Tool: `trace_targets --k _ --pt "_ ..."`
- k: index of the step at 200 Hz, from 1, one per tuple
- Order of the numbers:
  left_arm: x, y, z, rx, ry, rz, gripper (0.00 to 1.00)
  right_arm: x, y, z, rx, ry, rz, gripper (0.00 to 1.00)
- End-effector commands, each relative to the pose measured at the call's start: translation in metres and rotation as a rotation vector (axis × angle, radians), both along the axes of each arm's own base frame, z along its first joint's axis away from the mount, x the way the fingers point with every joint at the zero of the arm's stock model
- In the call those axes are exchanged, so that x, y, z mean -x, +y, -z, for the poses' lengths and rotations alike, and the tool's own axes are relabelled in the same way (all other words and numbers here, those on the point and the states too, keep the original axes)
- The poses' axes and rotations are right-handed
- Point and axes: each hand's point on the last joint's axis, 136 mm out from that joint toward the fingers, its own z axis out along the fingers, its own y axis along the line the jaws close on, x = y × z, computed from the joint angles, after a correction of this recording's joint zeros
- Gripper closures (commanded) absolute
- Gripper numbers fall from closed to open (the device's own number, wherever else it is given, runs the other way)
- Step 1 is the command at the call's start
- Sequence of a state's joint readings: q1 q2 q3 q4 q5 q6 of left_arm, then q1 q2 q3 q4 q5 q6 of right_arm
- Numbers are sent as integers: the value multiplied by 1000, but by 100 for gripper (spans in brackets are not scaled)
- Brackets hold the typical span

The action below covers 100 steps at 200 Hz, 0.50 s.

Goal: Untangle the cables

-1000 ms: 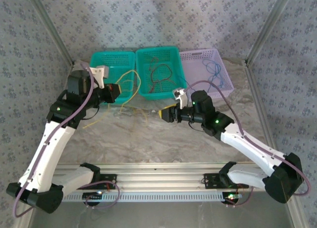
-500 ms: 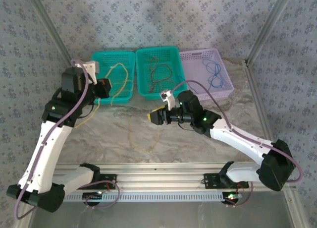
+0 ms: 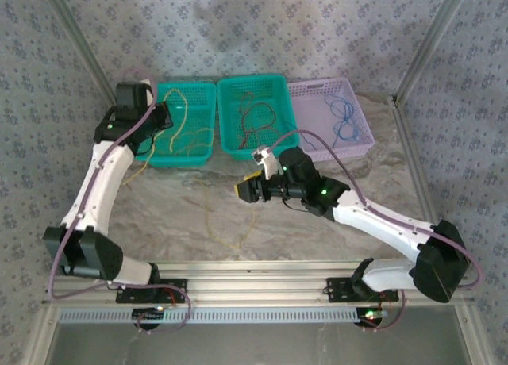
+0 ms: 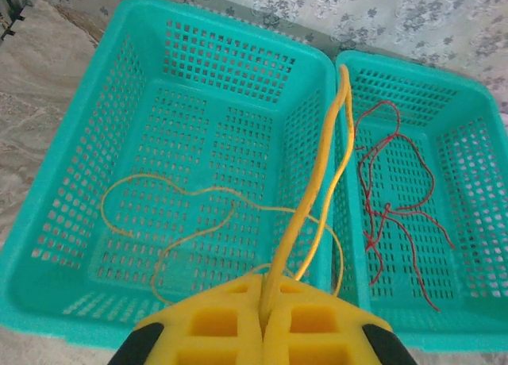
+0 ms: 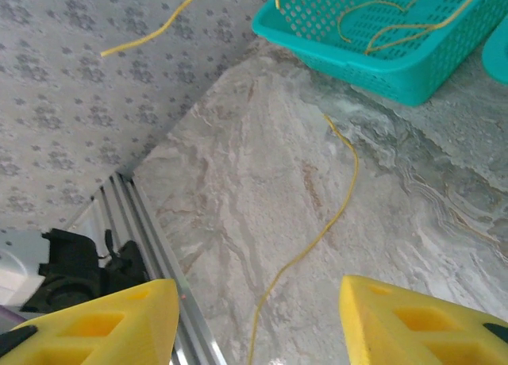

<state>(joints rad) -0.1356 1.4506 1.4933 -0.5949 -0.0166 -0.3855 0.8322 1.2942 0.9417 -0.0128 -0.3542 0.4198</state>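
My left gripper holds the yellow cable and needs to move down and outward next, to a point above the bottom of the basket with yellow loops, so the cable's overhanging loose end comes inside. Then it should release the cable.
My left gripper (image 4: 267, 301) is shut on a yellow cable (image 4: 313, 190), which rises from between the pads and loops down into the left teal basket (image 4: 238, 63). From above, the left gripper (image 3: 161, 117) hangs over that basket's left rim. A red cable (image 4: 394, 198) lies in the middle teal basket (image 3: 252, 83). A blue cable (image 3: 343, 115) rests in the lilac basket (image 3: 313, 91). My right gripper (image 5: 255, 325) is open above the marble table, with nothing between its fingers. Below it a yellow cable (image 5: 337, 214) trails across the table.
The three baskets stand side by side along the back wall. A metal rail (image 5: 151, 238) runs along the table's near edge. Patterned walls close in both sides. A loose yellow strand (image 3: 236, 240) lies on the table in front of the right gripper (image 3: 246, 189).
The left gripper has swung back and left over the left teal basket, carrying yellow cable into it. The right gripper has slid left and forward. A yellow strand now lies on the table.
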Motion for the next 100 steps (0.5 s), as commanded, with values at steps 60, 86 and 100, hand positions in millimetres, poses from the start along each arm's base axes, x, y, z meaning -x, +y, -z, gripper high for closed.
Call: trace_targets --k 60,86,100 --pt "-110 -3 73 -39 148 -12 100 17 46 75 241 38 -111 41" --pt "-135 -11 101 -28 231 3 100 42 60 106 348 33 -199 37" --pt "-144 -15 108 -27 253 5 95 57 62 124 442 7 -245 37"
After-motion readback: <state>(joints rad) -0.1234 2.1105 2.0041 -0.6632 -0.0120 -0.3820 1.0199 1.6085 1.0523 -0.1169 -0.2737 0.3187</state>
